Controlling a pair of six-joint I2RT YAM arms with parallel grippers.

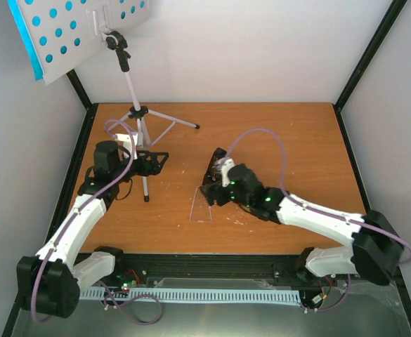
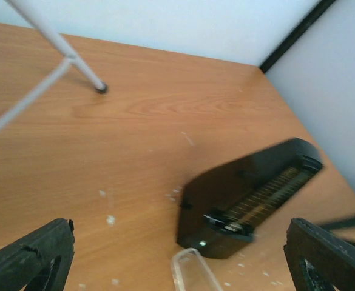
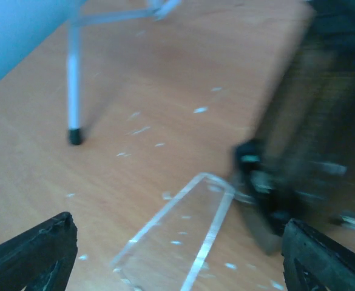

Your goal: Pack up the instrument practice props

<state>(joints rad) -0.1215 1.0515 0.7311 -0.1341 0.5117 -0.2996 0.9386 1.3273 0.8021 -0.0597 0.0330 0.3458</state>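
Note:
My left gripper moves back and down onto the clear cover's stand-side edge next, as that edge lies below it and to its right in the top view.
The white tripod music stand (image 1: 136, 105) rises at the back left, its hole-punched desk (image 1: 79, 31) backed by cyan sheet-music pages (image 1: 24, 38). The black metronome (image 1: 215, 167) stands upright mid-table, seen in the left wrist view (image 2: 250, 197) and blurred in the right wrist view (image 3: 307, 157). Its clear cover (image 1: 201, 205) lies flat and apart on the wood, just in front of it (image 3: 180, 233). My left gripper (image 1: 153, 163) is open beside the stand's front leg and holds nothing (image 2: 180, 245). Just right of the cover, my right gripper (image 1: 211, 190) is open over it (image 3: 178, 233).
A tripod leg with a black foot (image 2: 101, 88) stands on the wood left of the metronome and shows again in the right wrist view (image 3: 74, 136). White walls and black frame posts (image 1: 370, 56) enclose the table. A slotted white strip (image 1: 205, 295) runs along the near edge.

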